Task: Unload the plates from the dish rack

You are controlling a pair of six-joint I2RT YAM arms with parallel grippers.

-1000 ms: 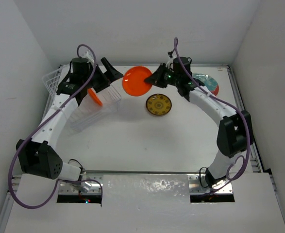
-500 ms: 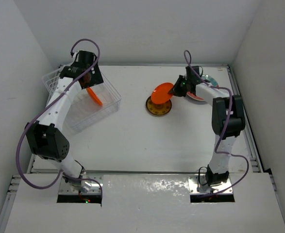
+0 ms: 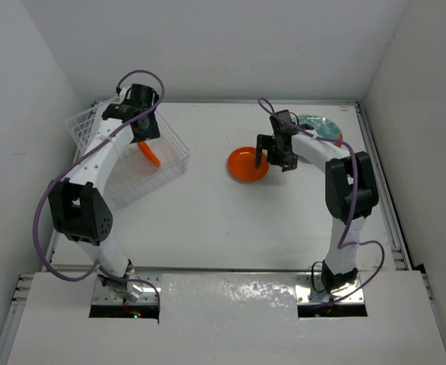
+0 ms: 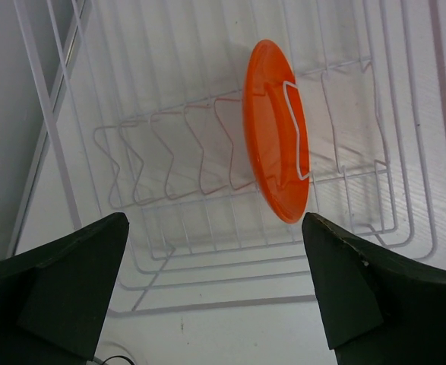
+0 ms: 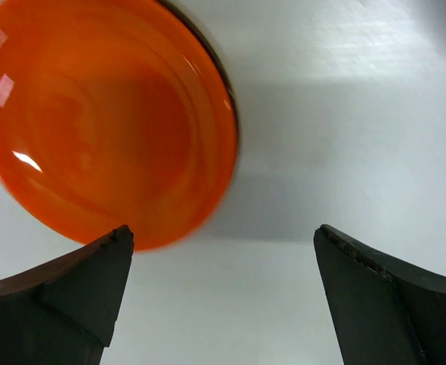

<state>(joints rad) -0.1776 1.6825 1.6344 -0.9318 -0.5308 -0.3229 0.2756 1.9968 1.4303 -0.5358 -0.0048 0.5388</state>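
The standing orange plate's rim point(image 3: 148, 153) point(image 4: 255, 156) is below my left gripper and to its right in the wrist view, so I will lower my gripper that way and close it.
One orange plate point(image 3: 151, 154) point(image 4: 277, 141) stands on edge in a wire slot of the dish rack point(image 3: 175, 157) point(image 4: 169, 190). My left gripper point(image 3: 143, 135) point(image 4: 215, 222) hovers open above the rack, just short of that plate, with nothing between its fingers. A second orange plate point(image 3: 247, 163) point(image 5: 101, 122) lies flat on the table, and the dark rim of another plate shows under its edge. My right gripper point(image 3: 274, 161) point(image 5: 223, 230) stands open beside it, empty. A teal plate point(image 3: 321, 128) lies at the back right.
The white wire rack point(image 3: 82, 125) sits at the back left, near the left wall. Walls close in the table on the left, back and right. The right arm reaches across in front of the teal plate.
The right gripper lowered the orange plate onto the yellow-gold plate and opened, letting it go. The left gripper moved sideways and down over the rack.
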